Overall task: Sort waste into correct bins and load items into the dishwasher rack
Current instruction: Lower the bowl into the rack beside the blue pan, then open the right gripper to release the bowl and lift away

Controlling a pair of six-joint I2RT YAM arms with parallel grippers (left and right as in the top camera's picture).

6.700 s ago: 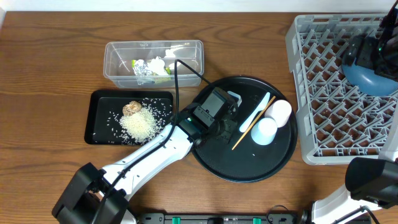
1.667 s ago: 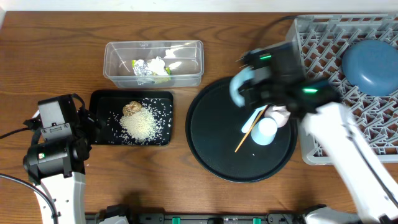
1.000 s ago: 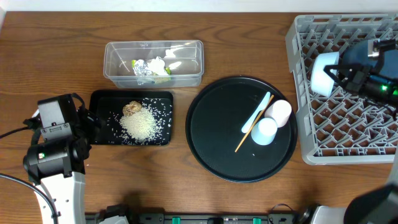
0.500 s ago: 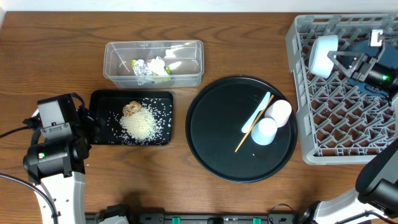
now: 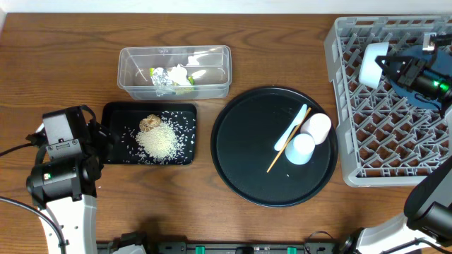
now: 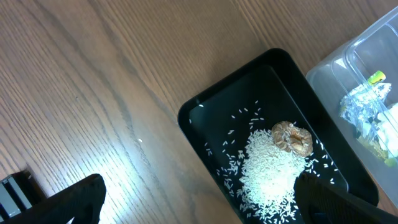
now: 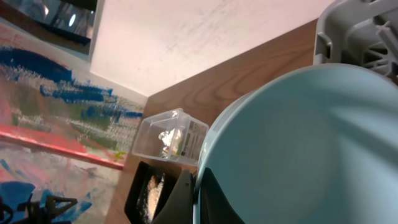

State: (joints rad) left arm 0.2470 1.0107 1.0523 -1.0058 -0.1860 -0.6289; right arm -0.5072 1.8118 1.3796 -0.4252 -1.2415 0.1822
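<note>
The rack slots beside the blue pan are empty, so my right gripper should next turn and lower the pale blue bowl there and release its rim.
My right gripper is shut on the rim of the pale blue bowl, which it holds on edge over the far left part of the grey dishwasher rack. In the right wrist view the bowl fills the lower right of the frame, its rim pinched between the fingers. The blue pan lies in the rack, partly under the arm. My left gripper hangs open over bare wood beside the black tray, which holds rice and a brown lump.
The clear tub holds a foil wad and a yellow-green wrapper. The round black tray carries two pale cups, a light blue spoon and a wooden stick.
The right gripper has carried the bowl toward the far edge of the rack and then slightly right. The left arm has moved back to the left.
</note>
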